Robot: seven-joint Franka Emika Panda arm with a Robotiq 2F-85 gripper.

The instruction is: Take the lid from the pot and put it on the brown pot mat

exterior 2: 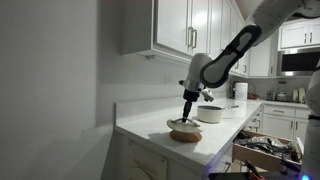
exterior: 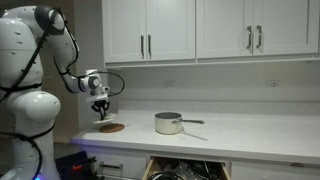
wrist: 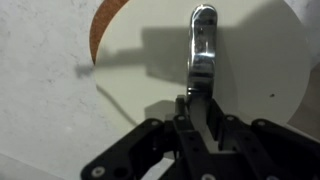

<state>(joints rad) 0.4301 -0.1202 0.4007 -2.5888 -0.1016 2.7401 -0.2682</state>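
Next I should shift my gripper slightly toward the brown pot mat's rim peeking out past the hovering lid, then lower the lid onto the mat (exterior: 111,128) (wrist: 102,24).
The pale round lid (wrist: 250,60) fills the wrist view, with its shiny metal knob (wrist: 203,45) running up the middle. My gripper (wrist: 200,105) is shut on that knob. The brown pot mat (wrist: 101,25) shows as a reddish rim under the lid's upper left edge. In both exterior views the gripper (exterior: 100,110) (exterior 2: 187,108) points down at the lid (exterior 2: 184,125), which sits on or just above the mat (exterior: 112,127) (exterior 2: 186,136). The cream-white pot (exterior: 168,123) (exterior 2: 210,113) stands uncovered on the counter, apart from the mat, with its handle pointing away from it.
White countertop (exterior: 250,135) with a front edge near the mat. An open drawer with utensils (exterior: 185,170) (exterior 2: 265,150) lies below the counter. White wall cabinets (exterior: 200,30) hang above. A wall stands close behind the mat.
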